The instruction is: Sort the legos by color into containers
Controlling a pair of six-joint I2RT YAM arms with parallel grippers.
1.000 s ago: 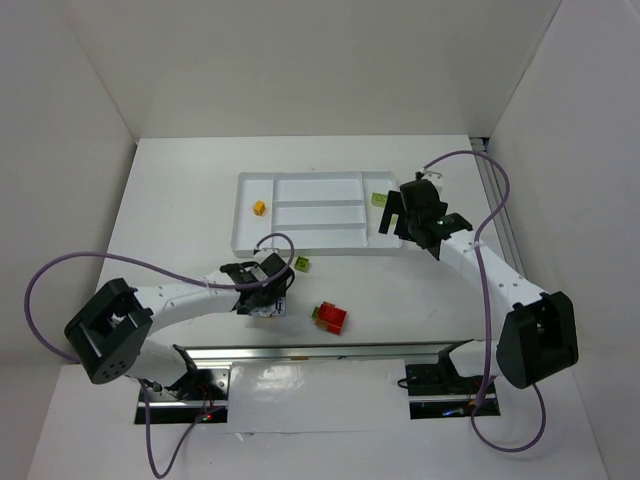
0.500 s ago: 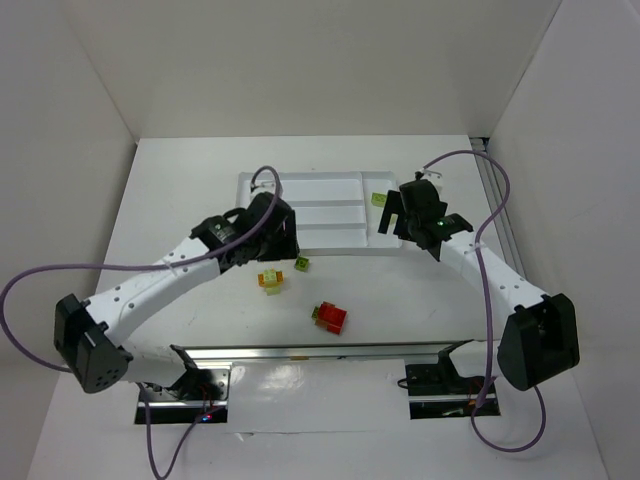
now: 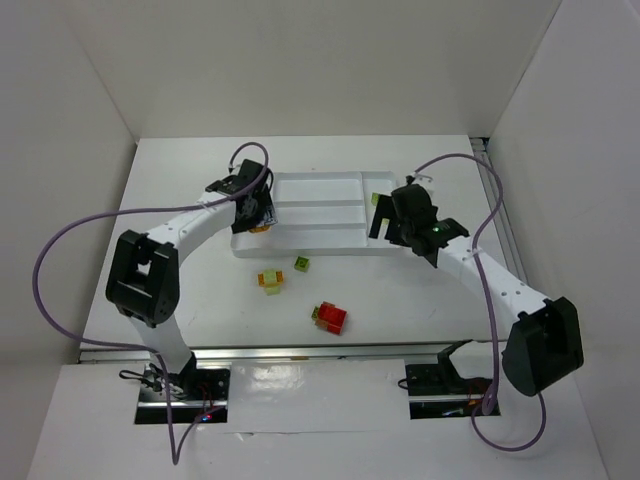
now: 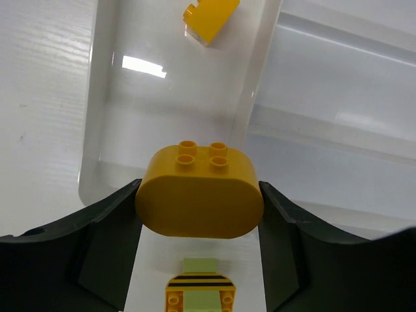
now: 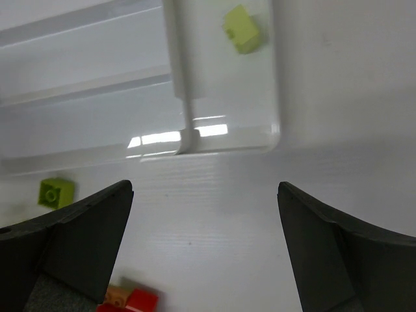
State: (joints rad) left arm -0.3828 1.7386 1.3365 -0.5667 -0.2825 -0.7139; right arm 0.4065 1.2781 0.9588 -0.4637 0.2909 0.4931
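Observation:
My right gripper will move sideways and down onto the lime green lego outside the tray [image 5: 56, 194], because it lies below the gripper's fingers and to the left in the top view.
My left gripper [image 3: 257, 212] is shut on a rounded orange lego [image 4: 199, 201] and holds it above the near rim of the left end section of the white tray [image 3: 320, 247]. A yellow lego [image 4: 209, 16] lies in that section. My right gripper [image 3: 388, 222] is open and empty over the table just in front of the tray's right end section [image 5: 188, 140], where a lime green lego [image 3: 379, 199] lies; it also shows in the right wrist view [image 5: 244, 29].
On the table in front of the tray lie a lime green lego [image 3: 301, 264], a yellow-orange and green striped piece [image 3: 269, 281] that shows below my left jaws [image 4: 198, 292], and a red block [image 3: 330, 317] with an orange piece beside it [image 5: 130, 302].
My left arm has swung from the front of the table up to the tray's left end, carrying the orange lego. The striped piece stayed on the table. My right gripper shifted slightly left.

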